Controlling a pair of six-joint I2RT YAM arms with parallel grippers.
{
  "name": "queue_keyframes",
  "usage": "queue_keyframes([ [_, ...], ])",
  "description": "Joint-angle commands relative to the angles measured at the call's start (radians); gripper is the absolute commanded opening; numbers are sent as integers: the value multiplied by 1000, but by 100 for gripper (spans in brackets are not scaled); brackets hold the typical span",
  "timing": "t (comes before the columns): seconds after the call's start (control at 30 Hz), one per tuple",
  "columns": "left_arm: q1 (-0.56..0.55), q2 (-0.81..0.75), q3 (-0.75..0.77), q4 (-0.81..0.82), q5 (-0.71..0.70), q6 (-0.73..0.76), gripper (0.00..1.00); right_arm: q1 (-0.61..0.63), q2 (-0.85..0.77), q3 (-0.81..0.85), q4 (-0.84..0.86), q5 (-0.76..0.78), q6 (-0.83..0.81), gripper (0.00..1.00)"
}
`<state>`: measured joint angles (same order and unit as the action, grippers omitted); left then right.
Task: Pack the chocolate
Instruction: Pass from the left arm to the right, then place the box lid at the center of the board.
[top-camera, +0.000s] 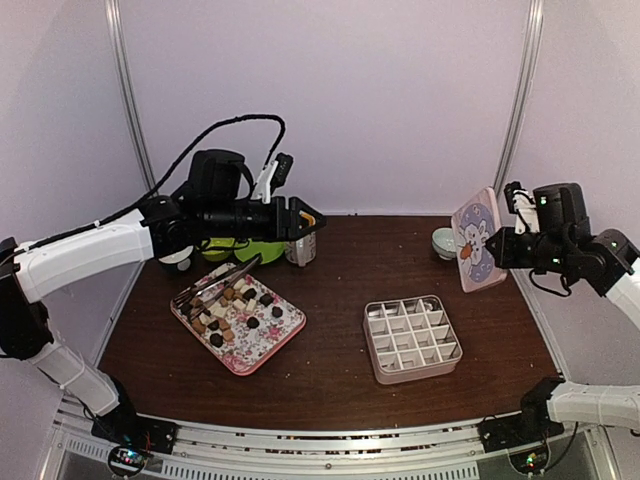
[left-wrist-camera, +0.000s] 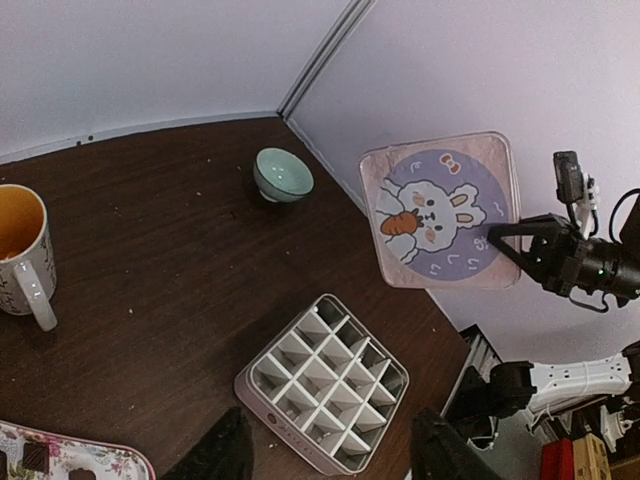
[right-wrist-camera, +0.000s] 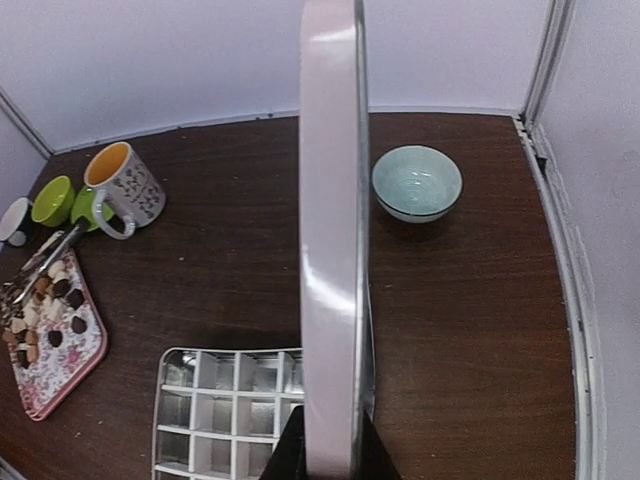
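Observation:
My right gripper tilts downward next and lowers the pink rabbit lid between the box (left-wrist-camera: 325, 385) and the side, where the table is empty.
The chocolate (top-camera: 232, 308), several small dark, tan and white pieces, lies on a floral tray (top-camera: 243, 365) at the left, with metal tongs (top-camera: 214, 281) across its far end. It also shows in the right wrist view (right-wrist-camera: 45, 310). An empty pink box with many compartments (top-camera: 411, 338) stands at the centre right. My left gripper (top-camera: 310, 218) is open and empty, raised above the far left; its fingers (left-wrist-camera: 218, 456) frame the box (left-wrist-camera: 325, 385). My right gripper (top-camera: 492, 246) is shut on a pink rabbit lid (top-camera: 476, 240), held upright and seen edge-on (right-wrist-camera: 330, 250) above the box (right-wrist-camera: 230, 410).
A patterned mug (top-camera: 300, 250) and a green cup (top-camera: 245, 250) stand behind the tray. A pale teal bowl (top-camera: 443, 241) sits at the far right by the lid. White walls close the back and sides. The table's right edge runs close to the right arm.

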<state>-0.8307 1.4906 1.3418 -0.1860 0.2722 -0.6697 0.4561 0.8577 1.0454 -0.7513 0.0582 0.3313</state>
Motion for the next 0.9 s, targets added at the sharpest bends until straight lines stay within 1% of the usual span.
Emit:
queue_keyframes([
  [0.0,-10,-33,-26,-45,-69,55,55,8,82,36,-82,292,-54,0],
  [0.17,-10,-20,-26,-50,-73,51,53,25,210,21,-112,449,-51,0],
  [0.27,-10,-7,-22,-49,-72,47,53,53,316,23,-147,546,-36,0],
  [0.37,-10,-3,-15,-49,-71,47,52,71,416,25,-176,604,-12,0],
  [0.53,-11,0,-13,-56,-75,46,52,77,574,34,-195,605,-11,2],
  [0.63,-11,2,-13,-62,-79,46,52,87,640,35,-177,585,-15,5],
  [0.7,-11,3,-15,-65,-79,47,52,92,666,31,-155,552,-20,8],
  [0.77,-12,2,-15,-68,-80,47,52,97,682,27,-134,512,-23,15],
  [0.87,-12,0,-16,-71,-84,47,52,104,700,22,-109,478,-23,19],
])
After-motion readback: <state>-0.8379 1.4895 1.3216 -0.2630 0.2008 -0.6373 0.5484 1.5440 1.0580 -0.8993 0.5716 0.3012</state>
